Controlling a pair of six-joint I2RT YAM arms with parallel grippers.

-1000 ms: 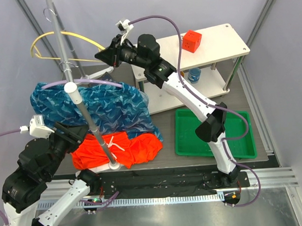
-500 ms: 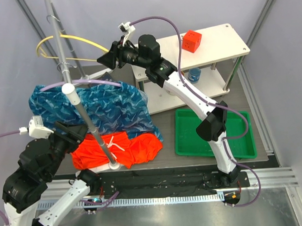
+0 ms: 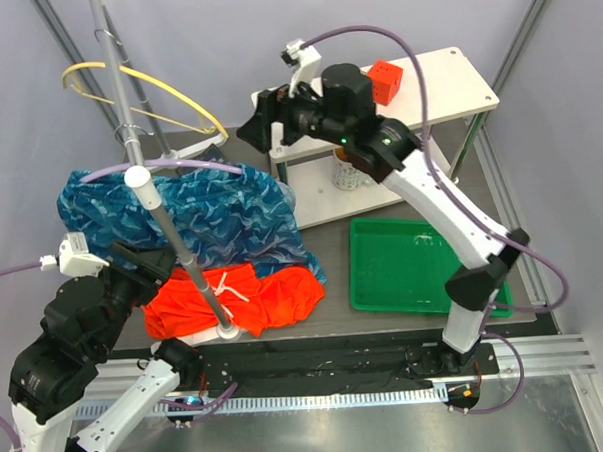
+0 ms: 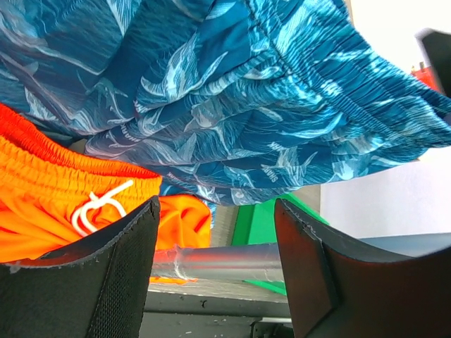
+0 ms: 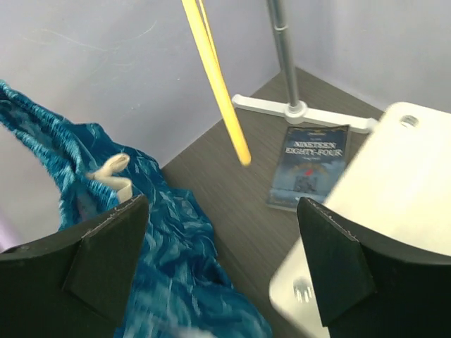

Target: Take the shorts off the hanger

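Note:
My right gripper moves back and down onto the near edge of the orange shorts (image 3: 245, 299) next, since they lie below it and nearer my base.
The yellow hanger (image 3: 191, 101) hangs bare from the tall rack (image 3: 114, 54) at the back left; in the right wrist view the hanger (image 5: 215, 77) dangles above the table. The blue-teal shorts (image 3: 191, 216) hang from the purple hanger and partly cover the orange shorts (image 3: 245, 299) with the white drawstring (image 4: 99, 208). My right gripper (image 3: 260, 128) hovers open to the right of the yellow hanger, holding nothing. My left gripper (image 3: 143, 261) is open at the near edge of the blue-teal shorts (image 4: 246, 105). The rack's front post (image 4: 232, 262) shows across the gap between its jaws.
The same rack's front post (image 3: 166, 222), with a white cap, rises in front of the blue-teal shorts. A book (image 5: 310, 165) lies on the table behind the shorts. A white shelf (image 3: 446, 95) carries a red cube (image 3: 384, 79), and a green tray (image 3: 423, 266) sits at the front right.
My right gripper has opened wide and drawn back to the right, away from the yellow hanger, which now swings free. My left gripper has stayed open as it was.

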